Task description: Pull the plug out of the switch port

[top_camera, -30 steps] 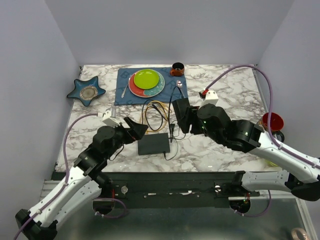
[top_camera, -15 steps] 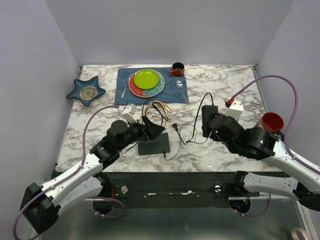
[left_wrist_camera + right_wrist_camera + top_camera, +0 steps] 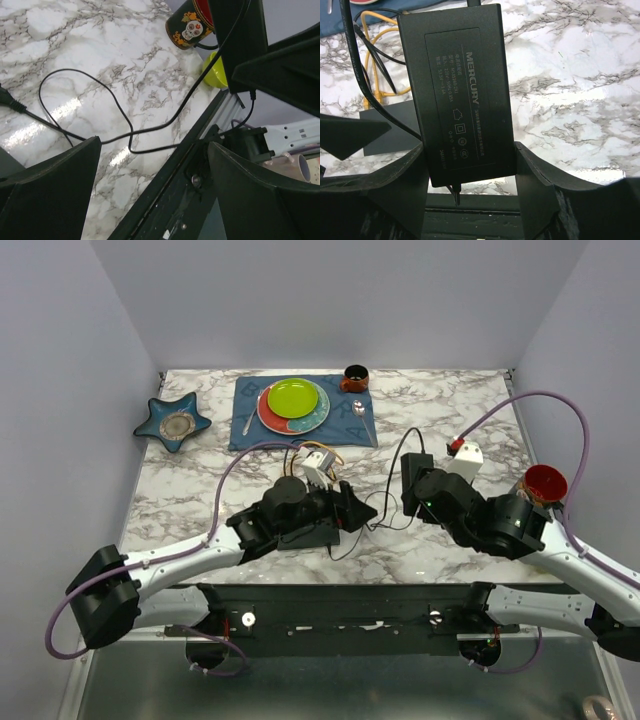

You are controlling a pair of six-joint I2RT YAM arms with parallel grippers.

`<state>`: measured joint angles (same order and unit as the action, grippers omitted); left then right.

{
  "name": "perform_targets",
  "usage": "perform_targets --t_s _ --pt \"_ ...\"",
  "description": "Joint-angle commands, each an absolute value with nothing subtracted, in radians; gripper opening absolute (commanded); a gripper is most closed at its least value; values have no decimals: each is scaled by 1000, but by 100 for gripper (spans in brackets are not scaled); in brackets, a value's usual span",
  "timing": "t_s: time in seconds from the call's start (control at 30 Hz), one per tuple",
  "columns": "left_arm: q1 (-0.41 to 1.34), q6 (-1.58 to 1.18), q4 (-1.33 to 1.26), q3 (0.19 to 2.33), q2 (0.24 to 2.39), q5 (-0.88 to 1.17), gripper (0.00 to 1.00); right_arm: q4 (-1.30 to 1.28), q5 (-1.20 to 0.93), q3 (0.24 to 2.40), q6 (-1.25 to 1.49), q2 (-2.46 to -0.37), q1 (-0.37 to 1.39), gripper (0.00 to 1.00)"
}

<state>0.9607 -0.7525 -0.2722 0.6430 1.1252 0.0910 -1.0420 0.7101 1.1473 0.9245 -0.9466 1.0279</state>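
Note:
My left gripper is above the thicker cord's sagging bend, which is to its right in the top view. Next I will move my left gripper down and across onto that bend.
The switch [image 3: 310,538], a flat black box, lies near the front middle, mostly hidden under my left arm. It also shows in the right wrist view [image 3: 395,127]. My left gripper [image 3: 355,510] is open and empty at the switch's right end, over marble and the thin black cord [image 3: 120,107]. Its fingers [image 3: 50,190] frame the table's front edge. A plug end [image 3: 7,100] of the cord lies at the frame's left edge, its tip cut off. My right gripper [image 3: 412,485] is shut on the black power brick [image 3: 465,85], lifted right of the switch.
A yellow cable coil [image 3: 375,75] lies behind the switch. A green plate [image 3: 292,398] on a blue mat [image 3: 250,425], a brown cup [image 3: 355,375] and a star dish [image 3: 172,422] stand at the back. A skull mug [image 3: 190,22] stands at the right.
My left arm has swung right, across the switch. My right gripper carried the power brick to the right a second ago, dragging the cord, and has since held still.

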Motion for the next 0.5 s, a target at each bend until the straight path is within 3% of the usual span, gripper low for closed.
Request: perform_targets --t_s 0.0,0.23,0.47 --pt "976 -719 -313 666 1189 37 98 -1006 723 1141 953 -931 1025 1" --pt "977 -745 -365 580 1226 -28 97 -1020 724 1160 936 -868 1023 1" --pt "979 -802 -509 591 1293 46 99 -1046 715 1138 943 -836 1023 1"
